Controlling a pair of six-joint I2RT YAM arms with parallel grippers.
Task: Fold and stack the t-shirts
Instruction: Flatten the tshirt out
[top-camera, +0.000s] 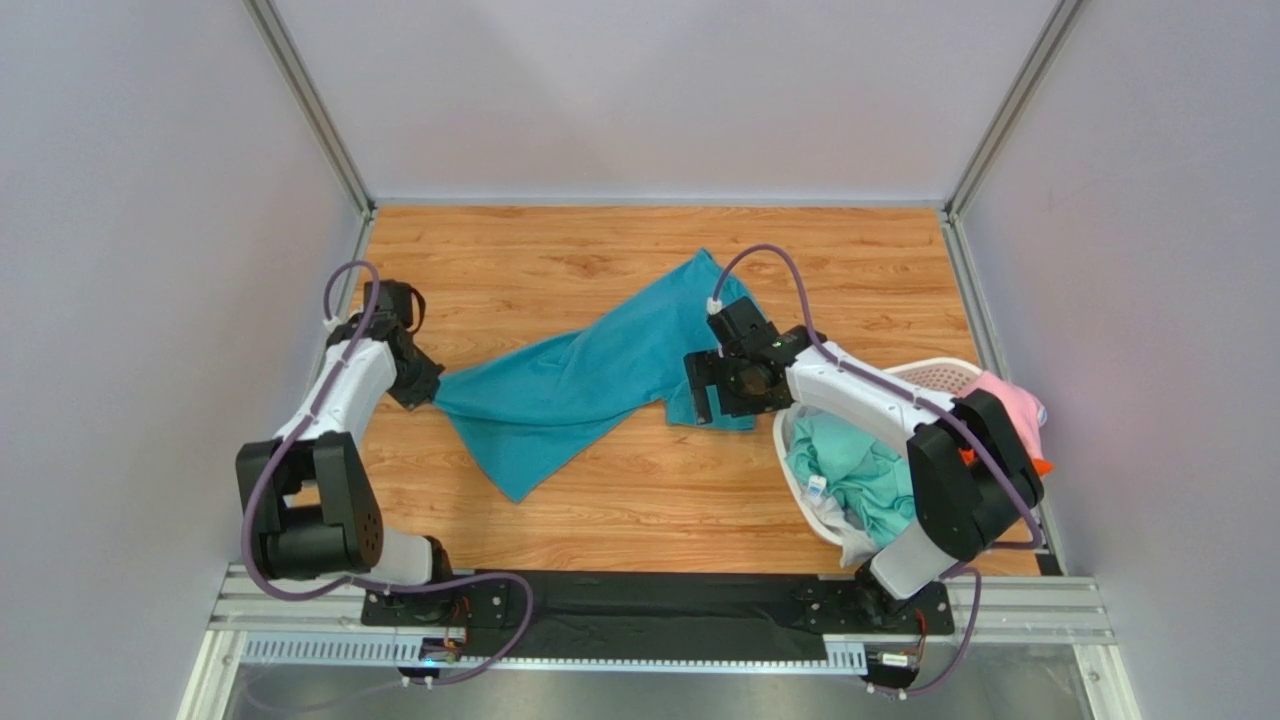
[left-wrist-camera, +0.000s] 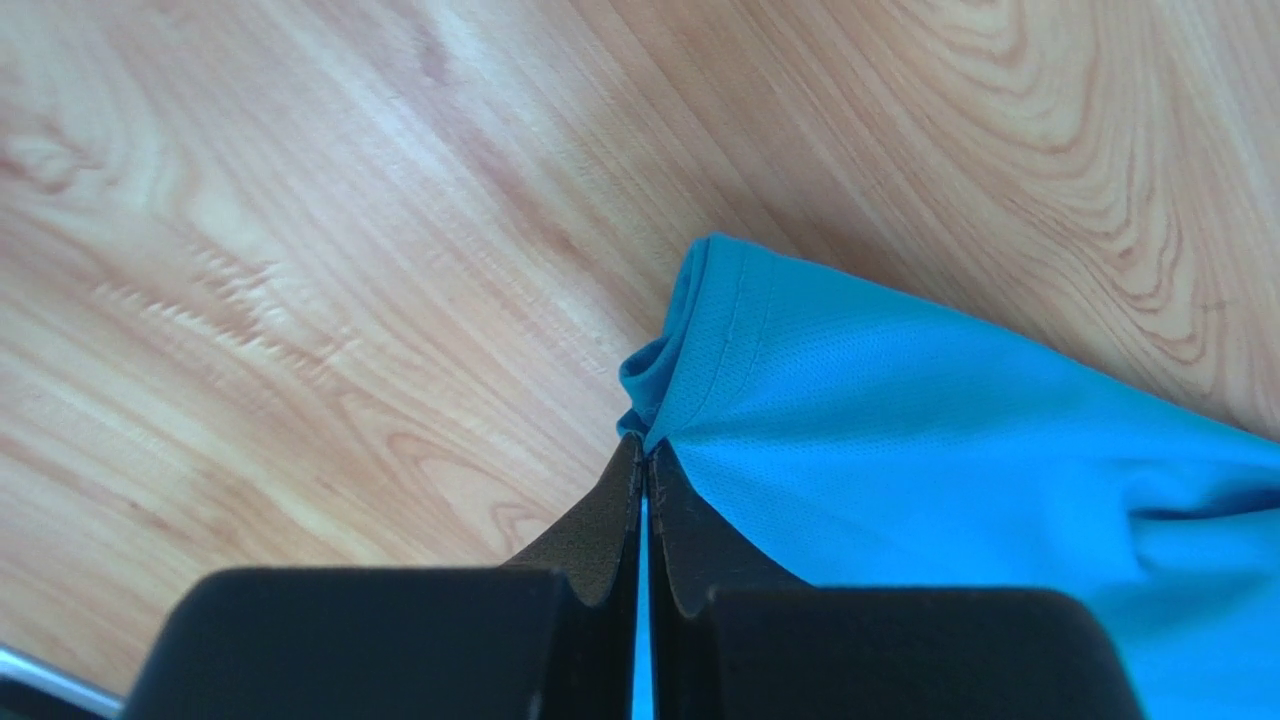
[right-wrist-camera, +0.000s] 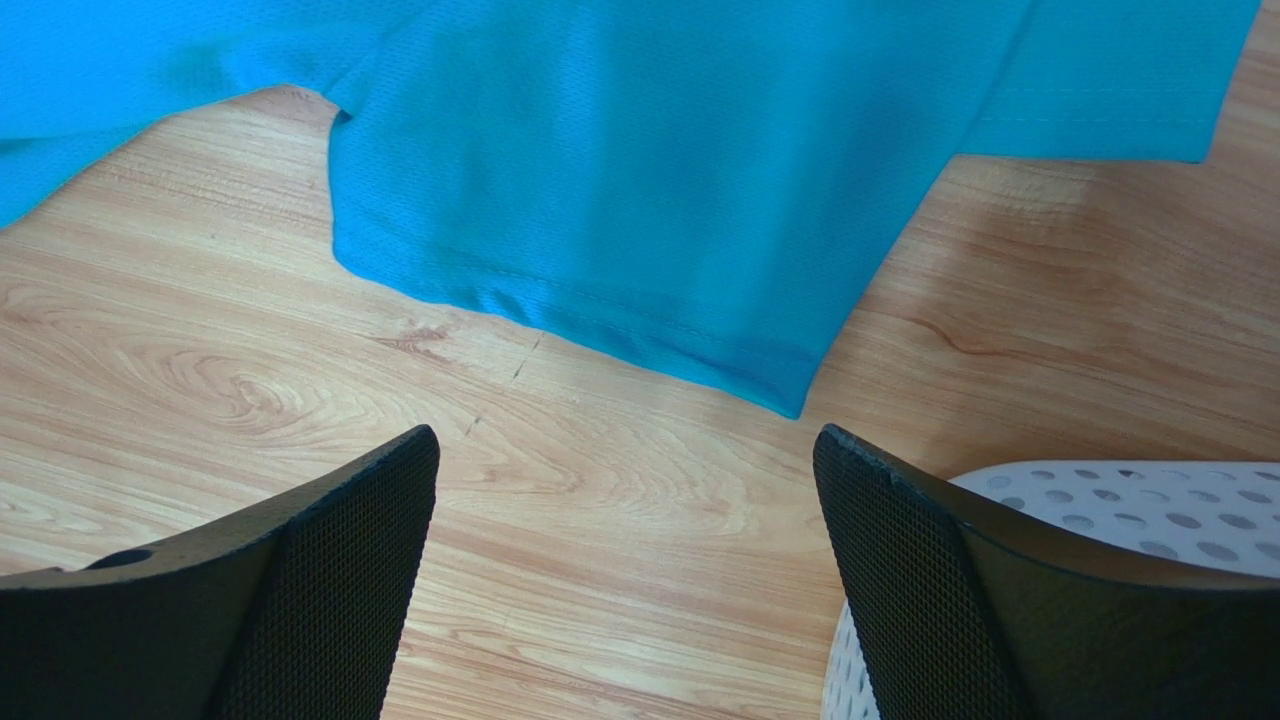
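The left gripper already pinches the hem at the other end of the teal-blue t-shirt, so the right gripper will next go down to the t-shirt's near corner beside the basket.
A teal-blue t-shirt (top-camera: 601, 375) lies crumpled and stretched across the middle of the wooden table. My left gripper (top-camera: 425, 393) is at its left corner, shut on a pinch of the hem (left-wrist-camera: 706, 323); blue cloth shows between the closed jaws. My right gripper (top-camera: 706, 393) hovers open over the shirt's right part, just left of the basket, with bare wood between its fingers (right-wrist-camera: 346, 555) and the shirt's edge (right-wrist-camera: 676, 323) beyond them. Mint green (top-camera: 857, 465), pink (top-camera: 1010, 402), orange (top-camera: 1040, 465) and white (top-camera: 849, 533) t-shirts sit bunched in and over the basket.
A white perforated laundry basket (top-camera: 929, 369) stands at the right side of the table, close under the right arm; its rim (right-wrist-camera: 1142, 503) shows beside the right finger. Grey walls close the table on three sides.
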